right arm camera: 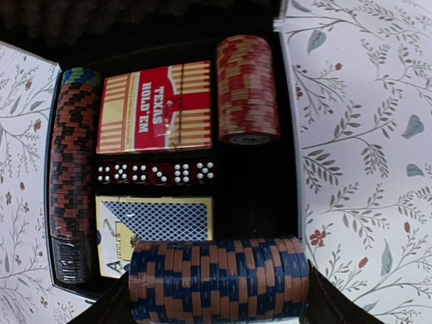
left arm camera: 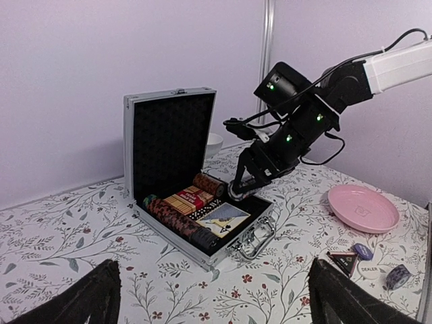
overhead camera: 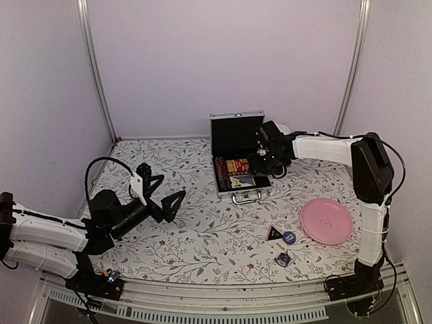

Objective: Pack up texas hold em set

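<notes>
My right gripper should next turn the crosswise chip stack in line with the empty slot beside the blue-backed deck, then lower it and release it, because the slot is below my right gripper.
The silver case (overhead camera: 241,197) of the texas hold em set stands open on the table, its lid upright. Inside lie a long red-and-black chip row (right arm camera: 73,169), a red card box (right arm camera: 155,106), a row of dice (right arm camera: 155,173), a blue-backed deck (right arm camera: 158,223) and a short red chip stack (right arm camera: 246,88). My right gripper (right arm camera: 219,287) hovers over the case's right side, shut on a blue-and-orange chip stack (right arm camera: 219,277) held sideways. My left gripper (overhead camera: 167,192) is open with nothing in it, well left of the case. A black triangle (overhead camera: 273,233) and a blue disc (overhead camera: 289,237) lie near the front right.
A pink plate (overhead camera: 326,221) sits at the right, beside the right arm's base. A white bowl (left arm camera: 213,143) peeks out behind the case lid. A small dark piece (overhead camera: 282,258) lies near the front edge. White walls close in the table.
</notes>
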